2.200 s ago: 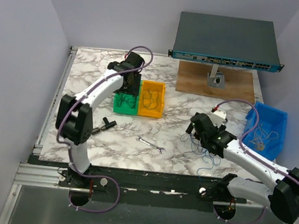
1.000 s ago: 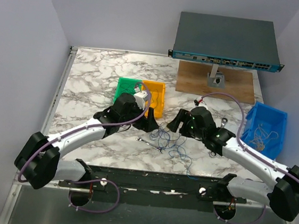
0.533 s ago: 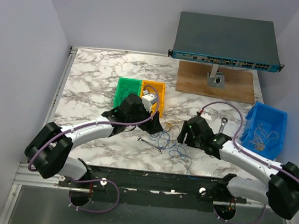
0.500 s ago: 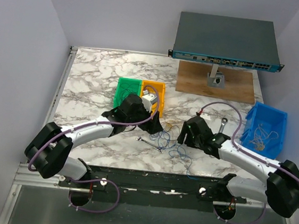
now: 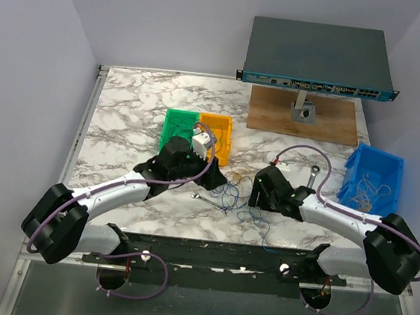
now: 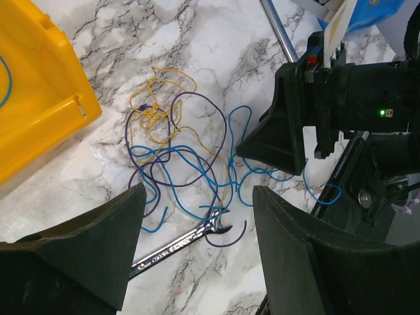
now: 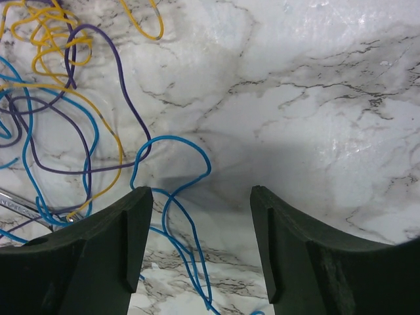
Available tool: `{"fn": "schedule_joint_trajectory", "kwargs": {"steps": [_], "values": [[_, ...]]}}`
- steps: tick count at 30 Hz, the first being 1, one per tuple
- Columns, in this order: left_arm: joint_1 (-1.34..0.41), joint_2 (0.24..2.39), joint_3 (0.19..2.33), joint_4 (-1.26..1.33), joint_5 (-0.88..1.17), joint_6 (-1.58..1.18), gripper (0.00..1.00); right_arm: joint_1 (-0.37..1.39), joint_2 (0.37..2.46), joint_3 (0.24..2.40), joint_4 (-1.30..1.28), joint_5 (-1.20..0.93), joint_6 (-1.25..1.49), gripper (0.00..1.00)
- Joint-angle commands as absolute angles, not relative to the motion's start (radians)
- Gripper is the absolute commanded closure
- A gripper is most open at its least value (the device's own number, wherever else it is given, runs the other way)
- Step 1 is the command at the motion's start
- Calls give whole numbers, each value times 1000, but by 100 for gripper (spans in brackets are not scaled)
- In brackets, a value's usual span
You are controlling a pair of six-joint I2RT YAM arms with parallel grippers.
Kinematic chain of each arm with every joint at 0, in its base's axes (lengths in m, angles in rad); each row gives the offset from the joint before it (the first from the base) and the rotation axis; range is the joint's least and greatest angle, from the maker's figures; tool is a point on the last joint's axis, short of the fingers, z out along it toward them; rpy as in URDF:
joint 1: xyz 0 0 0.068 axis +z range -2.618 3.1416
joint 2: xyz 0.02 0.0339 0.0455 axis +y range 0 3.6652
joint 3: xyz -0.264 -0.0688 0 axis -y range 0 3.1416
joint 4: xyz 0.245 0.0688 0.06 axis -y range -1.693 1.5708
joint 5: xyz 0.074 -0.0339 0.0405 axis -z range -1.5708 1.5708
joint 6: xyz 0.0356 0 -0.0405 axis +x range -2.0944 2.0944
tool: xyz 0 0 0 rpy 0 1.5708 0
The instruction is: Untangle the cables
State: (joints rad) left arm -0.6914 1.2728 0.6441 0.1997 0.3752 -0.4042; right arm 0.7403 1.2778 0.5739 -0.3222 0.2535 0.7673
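My right gripper will next go up, move back, then turn and come down onto the few blue wires, because they run together there, clear of the tangle [image 6: 184,157].
The cables [image 5: 232,192] are a loose tangle of thin blue, purple and yellow wires on the marble table, between my two grippers. The left wrist view shows the tangle [image 6: 184,157] lying just beyond my open, empty left gripper [image 6: 198,191]. One blue strand runs over the wrench head. My left gripper [image 5: 209,178] sits at the tangle's left side and my right gripper [image 5: 251,193] at its right side. The right gripper [image 7: 200,193] is open and empty, with a blue loop [image 7: 174,170] between its fingertips and the main tangle [image 7: 59,111] to its upper left.
A small steel wrench [image 5: 210,201] lies under the tangle's near edge and also shows in the left wrist view [image 6: 174,248]. A green bin [image 5: 176,122] and an orange bin [image 5: 216,132] stand behind my left gripper. A blue bin [image 5: 373,182] is at the right. A network switch [image 5: 318,56] stands on a wooden board [image 5: 274,115] at the back.
My left arm came from the green bin to the tangle. My right gripper dragged the cables left to the middle, opened and edged closer. In the last half second both shifted slightly.
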Motion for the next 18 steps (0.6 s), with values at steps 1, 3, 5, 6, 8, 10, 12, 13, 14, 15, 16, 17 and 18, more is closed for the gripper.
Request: {"fn": "schedule_joint_trajectory", "kwargs": {"steps": [1,3,5,6,8,10,12,13,14,15,16,17,18], "values": [[-698,1209,607,260,356,-404,33,786,1271,612,-442,278,788,28],[-697,1186,597,266,350,-402,33,803,1253,641,-499,311,803,18],[-698,1169,586,273,349,-403,33,811,1232,668,-565,336,824,4],[-697,1164,582,274,347,-403,33,814,1223,678,-593,342,845,0],[-697,1154,578,269,342,-403,33,815,1197,687,-643,351,900,0],[-698,1144,575,269,340,-402,33,816,1163,696,-703,358,981,0],[-697,1135,571,270,335,-402,33,822,1109,701,-753,365,1053,0],[-697,1132,569,270,333,-403,33,827,1079,707,-775,369,1083,0],[-697,1130,569,268,333,-404,33,830,1054,713,-796,372,1098,0],[-697,1127,568,270,334,-405,33,835,1037,724,-818,379,1126,0],[-697,1126,567,273,337,-406,33,836,1026,736,-860,392,1166,0],[-698,1126,566,273,336,-407,33,836,1021,750,-900,394,1236,0],[-697,1126,566,272,335,-407,33,836,1015,757,-925,371,1309,2]]}}
